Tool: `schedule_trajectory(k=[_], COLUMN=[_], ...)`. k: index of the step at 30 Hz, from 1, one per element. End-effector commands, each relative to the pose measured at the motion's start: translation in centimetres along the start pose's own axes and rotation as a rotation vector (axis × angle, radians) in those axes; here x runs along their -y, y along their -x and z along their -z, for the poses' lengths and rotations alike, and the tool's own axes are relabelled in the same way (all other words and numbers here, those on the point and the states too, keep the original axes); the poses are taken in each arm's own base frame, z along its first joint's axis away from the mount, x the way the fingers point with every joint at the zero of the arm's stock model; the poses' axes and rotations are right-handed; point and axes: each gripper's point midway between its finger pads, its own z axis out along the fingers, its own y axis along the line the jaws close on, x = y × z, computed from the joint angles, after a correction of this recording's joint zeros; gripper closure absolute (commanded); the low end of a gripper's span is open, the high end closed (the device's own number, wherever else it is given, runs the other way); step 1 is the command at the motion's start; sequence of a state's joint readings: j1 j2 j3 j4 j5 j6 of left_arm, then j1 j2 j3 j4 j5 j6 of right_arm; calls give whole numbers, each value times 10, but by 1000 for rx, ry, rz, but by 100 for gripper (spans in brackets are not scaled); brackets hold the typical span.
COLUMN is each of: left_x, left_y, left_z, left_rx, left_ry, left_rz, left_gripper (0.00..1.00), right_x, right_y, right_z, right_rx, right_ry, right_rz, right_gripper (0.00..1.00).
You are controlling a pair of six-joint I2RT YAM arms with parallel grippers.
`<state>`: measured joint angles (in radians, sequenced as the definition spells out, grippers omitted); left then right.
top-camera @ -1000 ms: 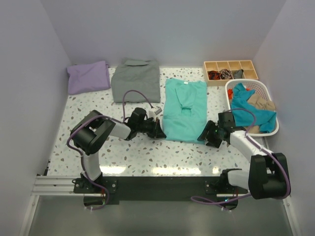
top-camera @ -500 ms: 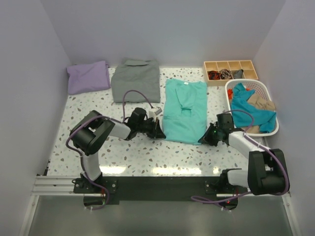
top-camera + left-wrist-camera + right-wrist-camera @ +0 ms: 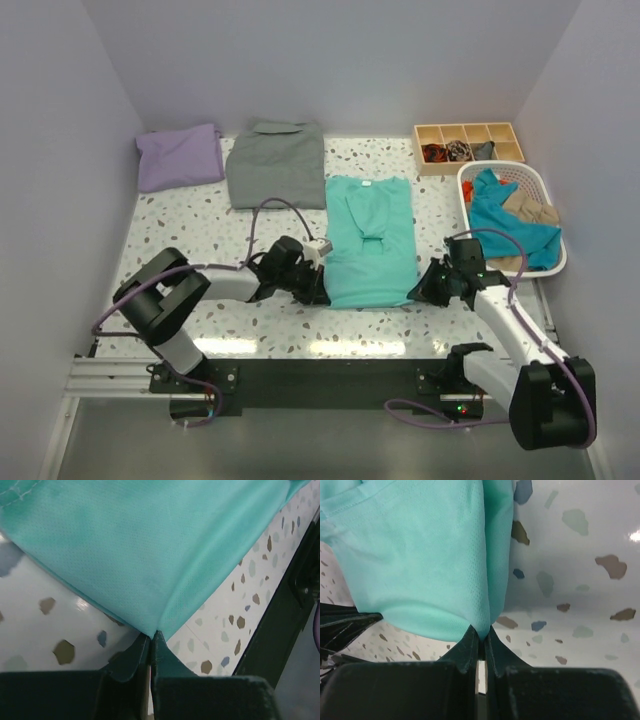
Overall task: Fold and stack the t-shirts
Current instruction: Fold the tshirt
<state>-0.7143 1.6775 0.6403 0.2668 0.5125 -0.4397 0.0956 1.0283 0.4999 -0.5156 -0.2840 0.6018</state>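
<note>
The shirt's near corner goes up in my left gripper next, outward over the shirt, down near the neck label and is released there. The shirt's body still lies long.
A turquoise-green t-shirt (image 3: 370,240) lies partly folded in the middle of the speckled table, its white neck label at the far end. My left gripper (image 3: 322,292) is shut on the shirt's near left corner (image 3: 152,625). At the near right corner (image 3: 482,620), my right gripper (image 3: 420,290) is shut on the cloth too. A lavender-purple t-shirt (image 3: 180,156) lies folded at the far left. A grey shirt (image 3: 277,165) lies folded beside it.
A white basket (image 3: 478,172) at the right holds a teal cloth (image 3: 505,225) and other clothes. A wooden compartment tray (image 3: 467,132) sits at the back right. Walls close in the left, right and far sides. The black rail (image 3: 330,385) runs along the near edge.
Both grippers closed on the turquoise shirt's near corners, the right one from open. Both arms then drew back toward the near edge, and the shirt slid nearer and slightly left.
</note>
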Motion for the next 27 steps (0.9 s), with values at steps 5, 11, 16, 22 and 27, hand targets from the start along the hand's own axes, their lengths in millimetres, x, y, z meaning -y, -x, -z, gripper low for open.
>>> schedule_trajectory(k=[5,11,16,22,27], left_x=[32,49,56,54,41], left_y=[-48,-19,12,68,117], left_z=[23,45,57,58,53], left_rx=[-33,66,89,162,219], left_ry=[84,134,199,289,304], left_rz=[33,3,-45,-103,-106], left_gripper=[100,100,100,100,100], right_x=[4,-8,-23,-42,-65], right_y=[-38,-29,-2,48,86], right_z=[36,62,69,64,51], right_rx=[-5,104,153,215,230], right_ry=[46,90,91,58,71], right_rz=[24,27,76,140,178], right_gripper=[100,100,100,100,100])
